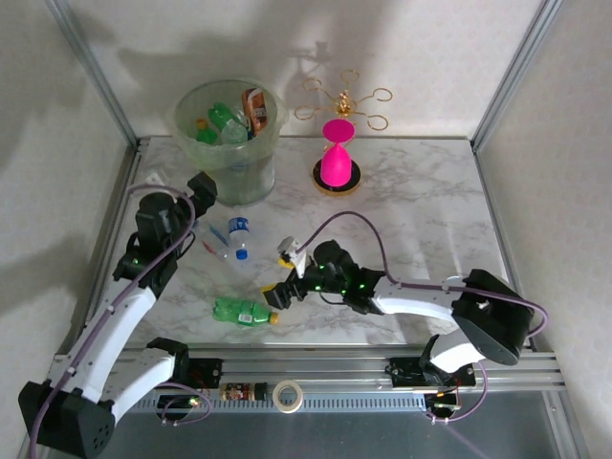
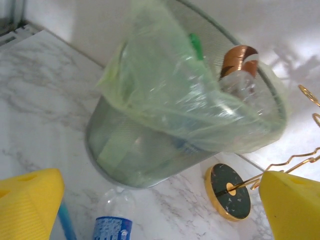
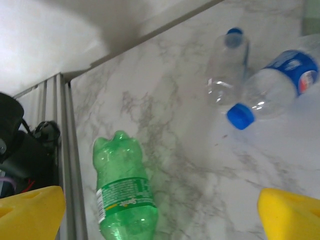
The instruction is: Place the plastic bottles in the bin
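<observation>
My right gripper lowers toward the metal edge bar and onto the green bottle's label [image 1: 246,315] [image 3: 127,196] next, fingers astride it, since the bottle lies lengthwise along that bar.
The bin [image 1: 244,177] stands at the back left, lined with a pale-green bag and holding several plastic bottles [image 1: 228,120]. In the left wrist view the bin [image 2: 165,115] looms just ahead. My left gripper [image 1: 204,191] hangs open beside its near wall, its yellow fingers [image 2: 27,205] wide apart with nothing between them. A clear bottle with a blue label [image 1: 239,233] [image 2: 114,222] lies below it, beside a second clear bottle [image 3: 227,70]. A green bottle [image 1: 244,312] [image 3: 122,192] lies near the front edge. My right gripper [image 1: 279,274] [image 3: 160,217] hovers open just right of it.
A pink hourglass-shaped object [image 1: 337,161] hangs on a gold wire stand [image 1: 342,99] with a gold-rimmed base [image 2: 227,192], right of the bin. The table's metal edge rail [image 3: 67,160] runs close to the green bottle. A tape roll [image 1: 287,394] lies on the front rail.
</observation>
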`<state>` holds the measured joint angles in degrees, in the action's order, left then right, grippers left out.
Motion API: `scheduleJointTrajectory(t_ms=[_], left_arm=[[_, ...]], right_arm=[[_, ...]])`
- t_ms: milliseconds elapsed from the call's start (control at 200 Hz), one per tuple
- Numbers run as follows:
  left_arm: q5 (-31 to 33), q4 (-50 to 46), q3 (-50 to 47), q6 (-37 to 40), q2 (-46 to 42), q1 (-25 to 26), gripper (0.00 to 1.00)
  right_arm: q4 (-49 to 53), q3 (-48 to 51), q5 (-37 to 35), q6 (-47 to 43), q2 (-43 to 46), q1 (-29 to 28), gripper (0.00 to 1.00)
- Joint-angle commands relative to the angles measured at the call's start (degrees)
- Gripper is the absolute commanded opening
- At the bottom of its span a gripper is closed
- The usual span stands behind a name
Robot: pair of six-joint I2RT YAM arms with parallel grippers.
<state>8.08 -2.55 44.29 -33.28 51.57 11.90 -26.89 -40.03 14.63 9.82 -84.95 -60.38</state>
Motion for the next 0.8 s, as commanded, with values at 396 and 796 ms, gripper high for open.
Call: scheduleJointTrajectory(t_ms=[396, 796], left_arm=[[-0.86, 10.2, -14.38, -7.97, -0.24, -2.63, 1.0], [-1.57, 11.85, -17.65, -9.09, 0.04, -4.19, 1.0]], right_arm=[[12.91, -17.1, -7.66, -9.69, -19.96, -12.27, 0.99], [17.14, -22.23, -10.29, -15.51, -26.52, -13.57, 0.85]])
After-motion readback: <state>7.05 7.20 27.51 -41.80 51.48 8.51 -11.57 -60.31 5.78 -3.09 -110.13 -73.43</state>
